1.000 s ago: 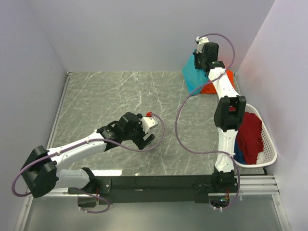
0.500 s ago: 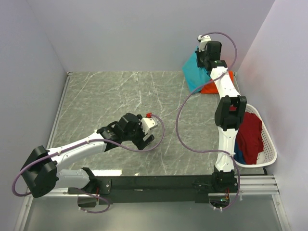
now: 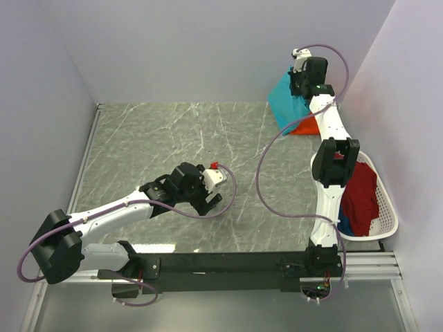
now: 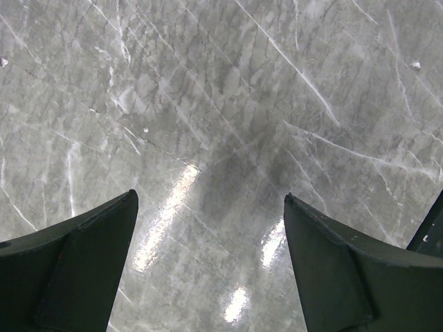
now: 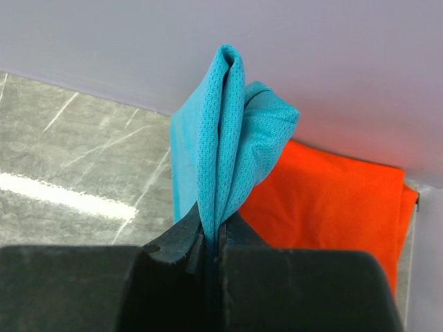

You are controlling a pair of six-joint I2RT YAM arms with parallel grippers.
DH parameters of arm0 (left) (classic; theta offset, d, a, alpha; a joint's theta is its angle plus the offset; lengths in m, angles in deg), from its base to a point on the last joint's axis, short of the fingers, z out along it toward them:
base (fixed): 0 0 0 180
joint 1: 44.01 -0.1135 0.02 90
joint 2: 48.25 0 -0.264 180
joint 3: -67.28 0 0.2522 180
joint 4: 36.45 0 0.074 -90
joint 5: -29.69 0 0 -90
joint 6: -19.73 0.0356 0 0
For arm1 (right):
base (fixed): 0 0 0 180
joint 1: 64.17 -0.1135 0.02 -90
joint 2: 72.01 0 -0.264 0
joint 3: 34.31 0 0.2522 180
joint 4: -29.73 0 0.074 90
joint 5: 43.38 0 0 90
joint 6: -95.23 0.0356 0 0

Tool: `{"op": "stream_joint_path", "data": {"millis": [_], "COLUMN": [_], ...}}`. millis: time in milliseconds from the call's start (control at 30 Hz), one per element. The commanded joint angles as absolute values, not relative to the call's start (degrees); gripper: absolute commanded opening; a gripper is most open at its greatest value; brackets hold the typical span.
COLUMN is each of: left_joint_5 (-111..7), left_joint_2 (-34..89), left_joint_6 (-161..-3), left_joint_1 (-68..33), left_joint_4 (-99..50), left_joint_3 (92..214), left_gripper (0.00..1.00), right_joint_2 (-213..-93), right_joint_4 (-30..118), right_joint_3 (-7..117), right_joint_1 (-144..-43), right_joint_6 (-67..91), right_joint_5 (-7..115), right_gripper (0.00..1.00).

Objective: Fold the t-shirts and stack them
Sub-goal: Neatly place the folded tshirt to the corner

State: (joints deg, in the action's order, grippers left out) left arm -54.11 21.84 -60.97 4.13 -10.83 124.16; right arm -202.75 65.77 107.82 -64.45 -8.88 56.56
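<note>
I will next move my right gripper across and down to release the teal t-shirt, because the orange t-shirt (image 3: 306,127) (image 5: 332,200) is below it, to its right in the top view.
My right gripper (image 3: 302,88) is at the far right corner, shut on a fold of the teal t-shirt (image 3: 285,104), which hangs from it above the table. In the right wrist view the teal t-shirt (image 5: 225,145) is pinched between the jaws of the right gripper (image 5: 213,238), and the folded orange t-shirt (image 5: 332,200) lies flat behind it. The orange t-shirt (image 3: 306,127) sits by the back wall. A dark red t-shirt (image 3: 360,194) and a blue t-shirt (image 3: 344,221) lie in the basket. My left gripper (image 3: 213,200) is open and empty over the table middle; it shows open in the left wrist view (image 4: 211,200).
A white plastic laundry basket (image 3: 387,207) stands at the right edge of the marble table (image 3: 152,138). White walls close in the back and both sides. A purple cable (image 3: 266,173) loops from the right arm over the table.
My right gripper has moved right and further back with the teal t-shirt, carrying it over the orange one. The left arm has not moved.
</note>
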Motion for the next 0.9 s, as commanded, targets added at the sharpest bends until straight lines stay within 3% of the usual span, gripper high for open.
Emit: {"op": "stream_joint_path", "data": {"millis": [0, 867], "left_joint_5": [-54.2, -53.1], "left_joint_2": [21.5, 23.9], "left_joint_6": [-61.5, -61.0], "left_joint_1": [4.2, 4.2], "left_joint_4": [-12.5, -10.4], "left_joint_3": [124.6, 127.2], "left_gripper": [0.91, 0.90], "right_joint_2": [-200.2, -205.2], "right_joint_4": [64.5, 61.6], "right_joint_3": [111.3, 112.2], "right_joint_1": [-62.6, -58.8], "right_joint_6": [-9.7, -20.4], "right_joint_5": [57.6, 55.0], "right_gripper": [0.00, 0.00]}}
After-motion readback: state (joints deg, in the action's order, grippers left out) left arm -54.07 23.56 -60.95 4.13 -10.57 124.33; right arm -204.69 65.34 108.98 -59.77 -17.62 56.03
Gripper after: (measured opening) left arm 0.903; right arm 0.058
